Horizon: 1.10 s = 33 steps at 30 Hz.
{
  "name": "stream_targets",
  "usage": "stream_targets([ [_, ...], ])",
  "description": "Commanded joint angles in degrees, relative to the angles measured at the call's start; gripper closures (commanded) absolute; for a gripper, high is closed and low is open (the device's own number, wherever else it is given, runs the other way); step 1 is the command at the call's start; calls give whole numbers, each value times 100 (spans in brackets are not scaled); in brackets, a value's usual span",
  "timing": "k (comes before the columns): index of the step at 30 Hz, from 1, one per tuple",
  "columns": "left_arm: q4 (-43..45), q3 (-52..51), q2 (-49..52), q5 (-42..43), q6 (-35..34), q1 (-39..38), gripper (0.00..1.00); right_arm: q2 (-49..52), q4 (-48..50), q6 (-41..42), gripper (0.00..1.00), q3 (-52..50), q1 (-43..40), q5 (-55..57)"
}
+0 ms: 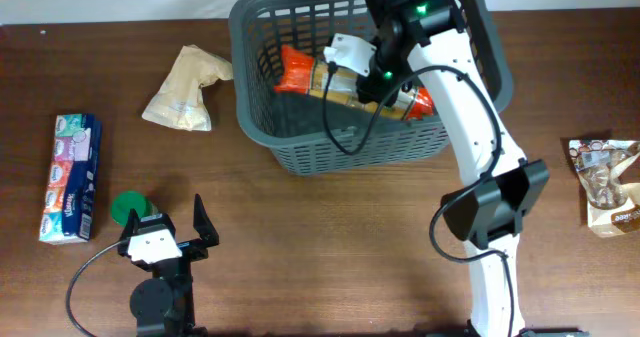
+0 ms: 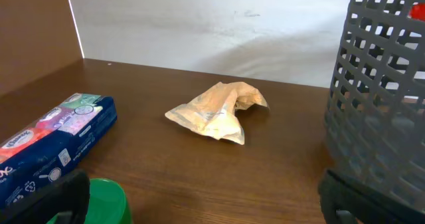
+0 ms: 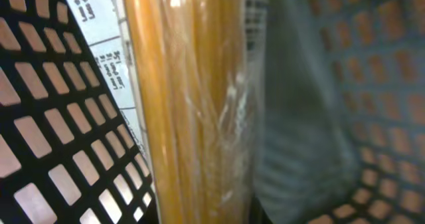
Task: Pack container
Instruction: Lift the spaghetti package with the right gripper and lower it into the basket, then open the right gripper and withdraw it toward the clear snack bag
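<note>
My right gripper lowers the clear pack of spaghetti along the basket's near side next, then releases it.
The container [image 1: 330,152], a dark grey lattice basket, stands at the back centre of the table. It also shows at the right of the left wrist view [image 2: 378,104], and its wall shows in the right wrist view [image 3: 53,117]. My right gripper [image 1: 375,72] reaches down inside it, shut on a clear pack of spaghetti with red-orange ends [image 1: 300,72]. In the right wrist view the pack [image 3: 192,104] fills the middle. My left gripper [image 1: 170,239] is open and empty near the front left edge [image 2: 199,204].
A green cup [image 1: 127,209] [image 2: 106,201] sits by the left finger. A blue tissue pack [image 1: 70,177] [image 2: 53,141] lies at the far left. A tan crumpled bag [image 1: 185,89] [image 2: 216,111] lies left of the basket. A brown snack bag [image 1: 608,185] is at the right edge.
</note>
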Motion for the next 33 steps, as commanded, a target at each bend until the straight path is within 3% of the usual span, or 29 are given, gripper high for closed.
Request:
stream_targets([
  [1,17,-59,-44,-61,-57,24,1,-210,46,-42,96,-236,-264,-638],
  [11,17,-59,-44,-61,-57,24,1,-212,87,-81,96,-538,-363,-743],
  [14,20,-59,-44,-61,-57,24,1,-212,76,-61,84,-538,-363,-743],
  [18,17,-59,-44,-61,-57,24,1,-212,66,-61,51,-538,-363,-745],
  [20,17,-59,-44,-61,-57,24,1,-212,66,-61,43,-538,-358,-763],
  [29,17,-59,-44,-61,-57,24,1,-225,155,17,39,-481,-361,-890],
  [33,17,-59,-44,-61,-57,24,1,-306,520,892,36,-44,-374,-590],
])
